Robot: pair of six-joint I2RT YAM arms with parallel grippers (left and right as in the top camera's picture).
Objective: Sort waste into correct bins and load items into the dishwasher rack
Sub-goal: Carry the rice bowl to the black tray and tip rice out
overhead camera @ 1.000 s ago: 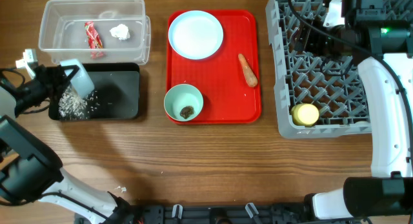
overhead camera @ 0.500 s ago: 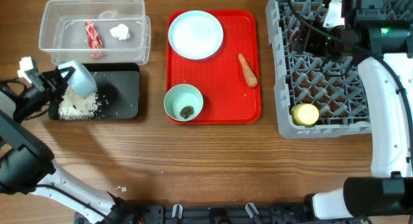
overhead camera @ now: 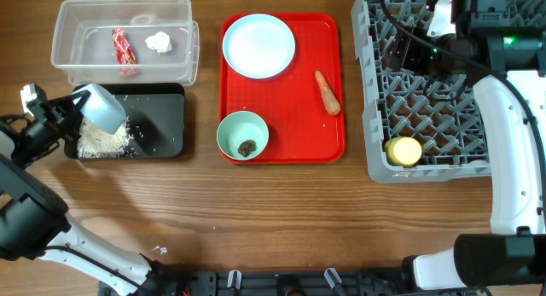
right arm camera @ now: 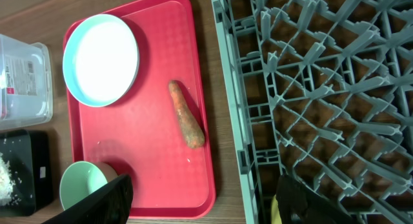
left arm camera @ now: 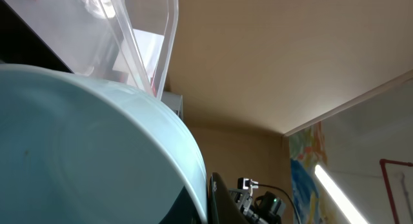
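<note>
I will turn the bowl upright with my left gripper next and lower it onto the red tray (overhead camera: 294,134) beside the carrot, because the rice (overhead camera: 101,141) is in the black tray.
My left gripper (overhead camera: 78,115) is shut on a pale blue bowl (overhead camera: 104,108), tipped over the black tray (overhead camera: 162,134), where loose white rice (overhead camera: 101,141) lies in a heap. The bowl fills the lower left of the left wrist view (left arm camera: 84,153). The clear tub (overhead camera: 119,42) holds the red wrapper (overhead camera: 124,51) and white tissue (overhead camera: 158,43). On the red tray (overhead camera: 294,134) are the plate (overhead camera: 258,45), the carrot piece (overhead camera: 328,93) and a mint bowl (overhead camera: 242,136) holding a dark scrap (overhead camera: 247,148). My right gripper (right arm camera: 203,204) is open and empty, high over the grey rack (overhead camera: 426,83); the yellow cup (overhead camera: 403,151) sits in it.
The plate (right arm camera: 101,59), carrot (right arm camera: 186,124), mint bowl (right arm camera: 82,185) and rack edge (right arm camera: 235,108) show in the right wrist view. A few rice grains (overhead camera: 159,248) lie on the wooden table near the front edge.
The left gripper has tipped the bowl further and moved slightly left, with the bowl still over the rice heap. More rice has poured out into a bigger pile in the black tray. The right arm has not moved.
</note>
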